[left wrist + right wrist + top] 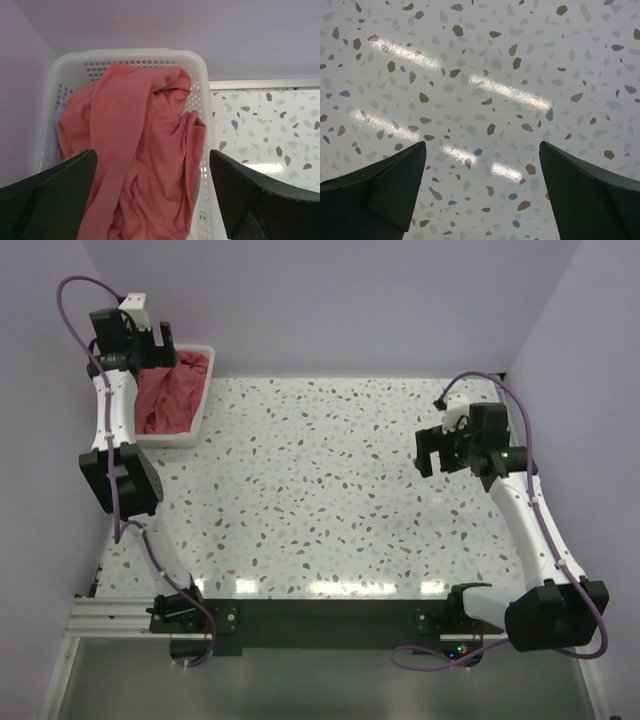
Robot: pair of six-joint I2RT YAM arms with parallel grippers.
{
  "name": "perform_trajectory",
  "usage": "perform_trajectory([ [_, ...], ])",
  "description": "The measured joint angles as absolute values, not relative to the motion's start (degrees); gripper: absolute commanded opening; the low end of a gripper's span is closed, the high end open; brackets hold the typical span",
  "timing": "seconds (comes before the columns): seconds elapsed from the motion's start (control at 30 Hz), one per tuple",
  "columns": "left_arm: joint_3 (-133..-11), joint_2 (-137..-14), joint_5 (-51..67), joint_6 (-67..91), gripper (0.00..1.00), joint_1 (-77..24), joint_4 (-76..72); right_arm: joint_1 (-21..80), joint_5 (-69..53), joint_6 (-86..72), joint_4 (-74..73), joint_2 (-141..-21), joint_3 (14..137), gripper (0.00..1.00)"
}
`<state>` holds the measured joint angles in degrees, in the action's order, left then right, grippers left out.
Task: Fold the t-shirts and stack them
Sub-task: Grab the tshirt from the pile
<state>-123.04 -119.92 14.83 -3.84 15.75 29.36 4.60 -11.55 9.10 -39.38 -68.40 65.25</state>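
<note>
My left gripper comes down into the basket next, to the upper folds of the coral-red t-shirt (179,385).
A crumpled coral-red t-shirt (170,395) (145,150) fills the white lattice basket (200,352) (125,53) at the table's far left corner. A sliver of the pale lavender t-shirt (56,125) shows under it against the basket's left wall. My left gripper (163,343) (153,156) hovers open over the basket's far end, above the coral shirt, with nothing between its fingers. My right gripper (432,455) (482,146) hangs open over bare tabletop on the right, holding nothing.
The speckled terrazzo tabletop (320,490) (485,60) spreads between the arms. Lavender walls close the back and both sides. The basket's right wall (204,125) stands just inside my left gripper's right finger (240,190).
</note>
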Motion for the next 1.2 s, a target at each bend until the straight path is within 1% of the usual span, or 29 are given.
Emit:
perform_trajectory([
  [0.37,-123.3,-131.9,11.8,-6.2,1.00,15.8,20.5,4.6,-11.5,9.2,-39.4,-71.4,65.3,0.99],
  [0.43,-123.3,-133.8,11.4,-6.8,0.97,15.8,20.2,4.6,-11.5,9.2,-39.4,-72.2,65.5,0.99],
  [0.5,-123.3,-135.2,10.9,-7.3,0.92,15.7,20.0,4.6,-11.5,9.2,-39.4,-73.0,65.7,0.99],
  [0.57,-123.3,-136.4,10.2,-8.3,0.81,15.7,19.5,4.6,-11.5,9.3,-39.4,-73.6,65.7,0.99],
  [0.6,-123.3,-136.8,9.8,-8.8,0.65,15.6,19.2,4.6,-11.5,9.3,-39.4,-73.9,65.8,0.99],
  [0.63,-123.4,-137.1,9.5,-9.2,0.56,15.6,18.9,4.6,-11.5,9.3,-39.4,-74.1,65.9,0.99],
  [0.67,-123.7,-137.4,9.0,-9.6,0.37,15.6,18.9,4.6,-11.5,9.3,-39.4,-74.2,66.1,0.99],
  [0.7,-123.9,-137.6,8.5,-9.9,0.30,15.5,18.5,4.6,-11.5,9.3,-39.5,-74.2,66.2,0.99],
  [0.73,-124.0,-137.6,8.1,-10.2,0.24,15.4,18.2,4.6,-11.5,9.3,-39.4,-74.2,66.4,0.99],
  [0.77,-124.0,-137.6,7.7,-10.2,0.22,15.4,17.9,4.6,-11.5,9.3,-39.4,-74.2,66.5,0.99],
  [0.83,-123.8,-137.4,7.1,-10.2,0.21,15.2,17.1,4.6,-11.5,9.3,-39.4,-74.2,66.7,0.99],
  [0.93,-120.9,-135.1,6.1,-10.0,0.09,15.2,15.3,4.6,-11.5,9.3,-39.4,-74.2,66.7,0.99],
  [0.97,-119.9,-133.9,5.6,-10.1,0.01,15.2,14.9,4.6,-11.5,9.3,-39.4,-74.2,66.7,0.99],
  [1.2,-118.4,-123.0,2.2,-10.2,0.00,15.3,11.4,4.6,-11.5,9.3,-39.4,-74.1,66.7,0.99],
])
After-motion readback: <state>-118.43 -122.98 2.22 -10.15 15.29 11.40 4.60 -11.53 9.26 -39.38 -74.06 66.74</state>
